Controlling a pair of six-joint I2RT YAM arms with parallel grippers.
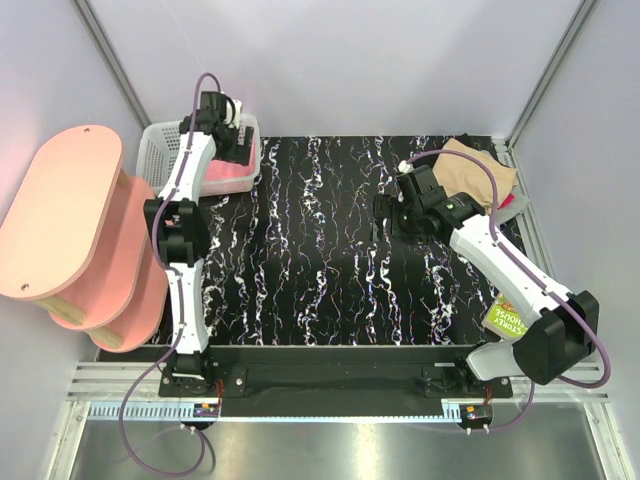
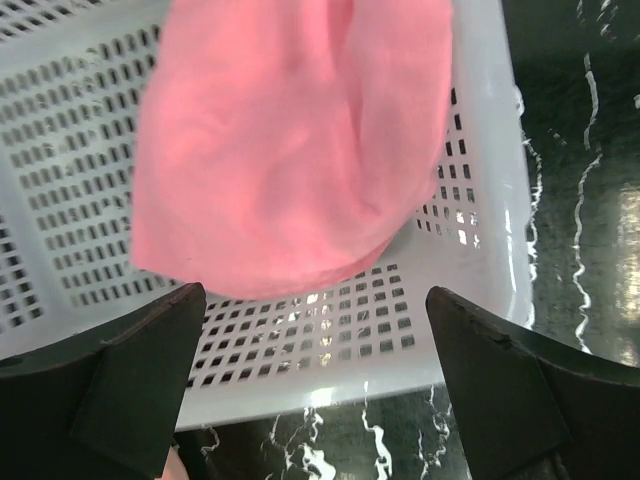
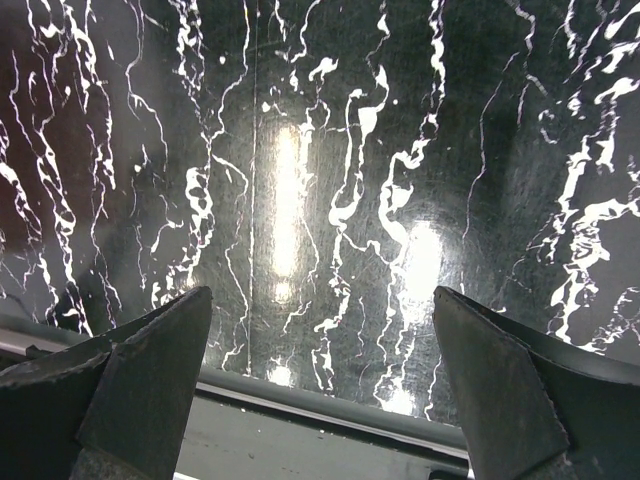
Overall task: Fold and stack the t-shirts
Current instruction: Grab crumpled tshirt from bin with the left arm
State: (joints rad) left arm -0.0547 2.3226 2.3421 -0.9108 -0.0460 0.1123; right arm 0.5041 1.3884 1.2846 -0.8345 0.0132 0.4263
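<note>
My left gripper is to go down into the basket and close on that fold's near end (image 1: 244, 170) (image 2: 382, 215), as the pink t-shirt bunches into a fold beside the basket's mat side.
A bright pink t-shirt (image 1: 228, 178) lies bunched in a white perforated basket (image 1: 158, 143) at the back left. My left gripper (image 1: 232, 148) hovers over the basket's near rim, open and empty. In the left wrist view the pink shirt (image 2: 290, 150) fills the basket (image 2: 470, 250) just beyond my left gripper (image 2: 315, 380). A folded tan t-shirt (image 1: 480, 165) lies at the back right with a red edge (image 1: 516, 205) showing beneath it. My right gripper (image 1: 388, 215) is open and empty above the black marbled mat (image 1: 320, 250), left of the tan shirt, and in the right wrist view (image 3: 320, 380) only the mat (image 3: 330, 180) lies below it.
A pink oval-topped tiered shelf (image 1: 70, 230) stands at the left beside the left arm. A green book (image 1: 507, 315) lies at the right mat edge under the right arm. White walls and metal frame posts enclose the table.
</note>
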